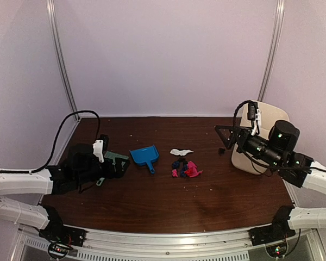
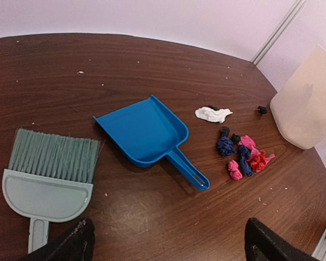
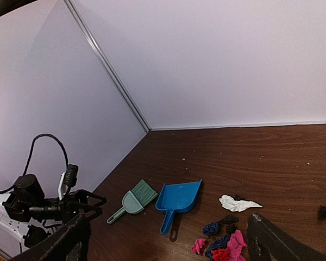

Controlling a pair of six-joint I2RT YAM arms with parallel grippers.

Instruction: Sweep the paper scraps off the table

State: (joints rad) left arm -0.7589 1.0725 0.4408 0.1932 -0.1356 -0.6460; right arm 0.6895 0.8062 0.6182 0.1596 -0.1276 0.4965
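The dustpan's slim handle [image 1: 151, 168] [image 3: 167, 222] is clear of scraps, so my right gripper should move down and to the left in the top view onto it.
The paper scraps [image 1: 185, 168], pink, dark blue and red, lie bunched at the middle of the table [image 1: 152, 209]. A white scrap [image 1: 181, 151] lies just behind them and a black bit [image 1: 221, 150] further right. They also show in the left wrist view [image 2: 242, 155] and the right wrist view [image 3: 223, 243]. A blue dustpan [image 1: 145, 156] lies left of them, a green brush [image 1: 117, 158] further left. My left gripper [image 1: 111, 166] is open and empty above the brush's handle end [image 2: 41, 234]. My right gripper [image 1: 221, 137] is open and empty, raised right of the scraps.
A beige bin [image 1: 258, 138] lies on the table at the right, behind my right arm; it also shows in the left wrist view [image 2: 307, 103]. Pale walls close the back and sides. Tiny pale crumbs speckle the wood. A silver rail [image 1: 163, 239] runs along the front edge.
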